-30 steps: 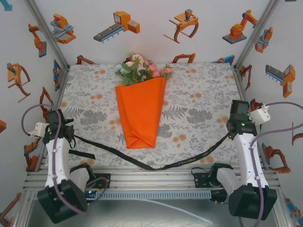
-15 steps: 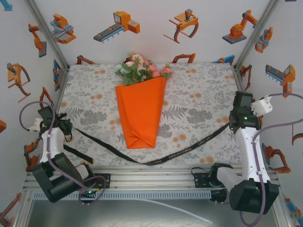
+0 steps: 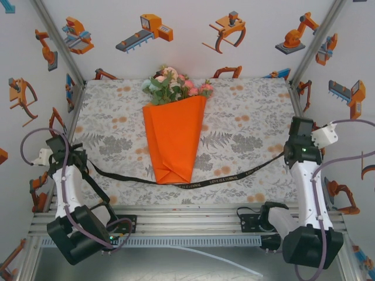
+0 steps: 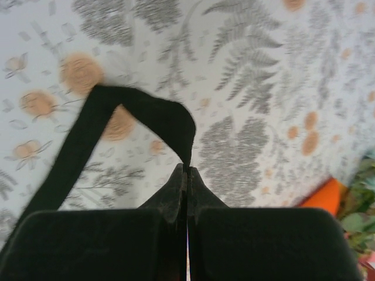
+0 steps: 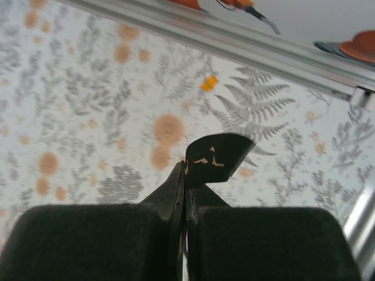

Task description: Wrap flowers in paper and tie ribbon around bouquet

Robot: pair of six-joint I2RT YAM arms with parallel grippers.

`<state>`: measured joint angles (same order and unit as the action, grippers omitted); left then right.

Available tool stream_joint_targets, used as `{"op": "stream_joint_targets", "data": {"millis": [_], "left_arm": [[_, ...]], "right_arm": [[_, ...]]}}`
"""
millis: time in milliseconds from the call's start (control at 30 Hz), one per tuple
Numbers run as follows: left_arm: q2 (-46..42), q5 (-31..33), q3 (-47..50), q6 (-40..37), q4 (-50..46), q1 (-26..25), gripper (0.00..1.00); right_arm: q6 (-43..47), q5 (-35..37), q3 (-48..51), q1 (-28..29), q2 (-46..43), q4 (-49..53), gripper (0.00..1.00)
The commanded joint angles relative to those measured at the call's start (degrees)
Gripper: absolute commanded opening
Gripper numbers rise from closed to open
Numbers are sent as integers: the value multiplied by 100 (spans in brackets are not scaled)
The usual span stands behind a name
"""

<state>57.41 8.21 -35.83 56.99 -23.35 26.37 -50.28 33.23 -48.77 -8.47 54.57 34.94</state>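
Note:
The black ribbon already stretches across at the cone's lower tip, so I need to lower my left gripper next toward the floral-print mat [image 4: 212, 177] beneath it and let go of its end of the ribbon.
The bouquet lies in the middle of the table, its orange paper [image 3: 174, 140] cone pointing toward me and the flowers [image 3: 176, 84] at the far end. The black ribbon [image 3: 222, 177] stretches across the table, crossing just at the cone's lower tip. My left gripper [image 3: 82, 159] is shut on the ribbon's left end. My right gripper [image 3: 288, 153] is shut on its right end. The left wrist view has the ribbon [image 4: 146, 114] looping out of the closed left gripper [image 4: 187, 170], with the paper [image 4: 322, 196] at right. In the right wrist view the lettered ribbon [image 5: 220, 155] curls from the closed right gripper [image 5: 185, 167].
A floral-print mat [image 3: 246, 117] covers the table. Aluminium rails [image 3: 187, 216] run along the near edge by the arm bases. Printed walls and slanted frame posts [image 3: 310, 41] close in the sides and back. A loose ribbon tail [image 3: 99, 190] hangs near the left arm.
Both grippers have moved away from the near edge and outward. The ribbon, which sagged over the front rail, now lies in a slack, shallow curve at the cone's lower tip.

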Motion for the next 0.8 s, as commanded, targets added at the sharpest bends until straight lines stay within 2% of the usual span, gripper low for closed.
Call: {"op": "stream_joint_targets", "data": {"millis": [0, 133, 267, 367, 433, 567, 667, 700, 767], "left_arm": [[-6, 326, 254, 28, -78, 68, 0], [558, 188, 292, 31, 342, 79, 0], [1475, 197, -30, 19, 793, 79, 0], [2183, -443, -248, -189, 1429, 2, 2], [2516, -896, -317, -324, 1963, -156, 11], [2730, -962, -584, -481, 1775, -508, 23], [2374, -1126, -455, -557, 1660, -691, 41], [2161, -1156, -422, -595, 1531, -756, 48], [1693, -1054, -373, -697, 1167, -935, 59]], "right_arm": [[-45, 409, 324, -41, -58, -82, 0], [13, 577, 556, -84, 349, -482, 0], [211, 482, 343, -132, 973, -1078, 0], [396, 163, 239, -138, 1418, -1571, 0], [728, -241, 120, -147, 1767, -1956, 2], [1353, -1068, -589, -181, 2404, -1814, 41], [1682, -1772, -998, -208, 2510, -1628, 71], [1763, -2053, -1169, -208, 2528, -1461, 78], [1769, -2656, -1460, -202, 2532, -1093, 82]]}}
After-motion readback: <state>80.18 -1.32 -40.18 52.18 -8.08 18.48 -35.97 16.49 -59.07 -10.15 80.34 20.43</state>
